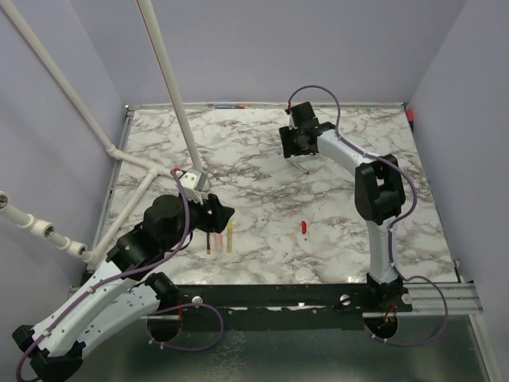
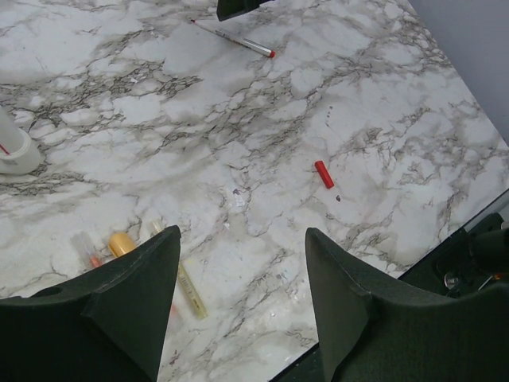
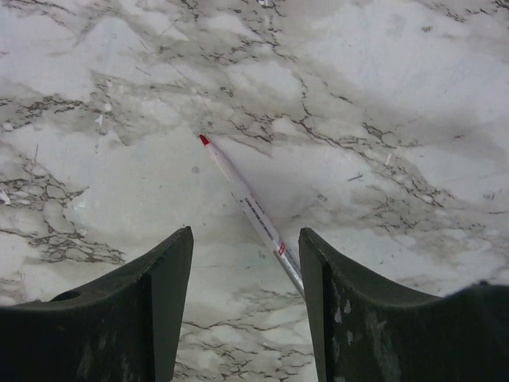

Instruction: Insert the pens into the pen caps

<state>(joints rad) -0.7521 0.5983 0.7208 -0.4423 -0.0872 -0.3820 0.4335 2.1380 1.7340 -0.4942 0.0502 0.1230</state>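
My right gripper will next bring its open fingers down onto the pen's front part behind the red tip (image 1: pixel 293 162) (image 3: pixel 242 196), so that part lies between them, as the whitish-grey pen is below.
A whitish-grey pen (image 3: pixel 246 203) with a red tip lies on the marble table under my right gripper (image 3: pixel 246 235). That gripper is open and empty, and the pen's rear end runs beneath its right finger. The same pen shows in the top view (image 1: pixel 300 167) and the left wrist view (image 2: pixel 235 38). My left gripper (image 2: pixel 242 239) is open and empty, hovering above the table. A yellow pen (image 2: pixel 187 282), an orange cap (image 2: pixel 121 243) and a reddish pen (image 2: pixel 86 248) lie by its left finger. A red cap (image 2: pixel 324 174) lies alone to the right, and also shows in the top view (image 1: pixel 304 230).
A white pipe frame (image 1: pixel 171 87) rises from a foot (image 2: pixel 16 151) at the table's left. The table's black front rail (image 1: pixel 318 294) runs just below the pens. Purple walls close in the table (image 1: pixel 254 183) on three sides.
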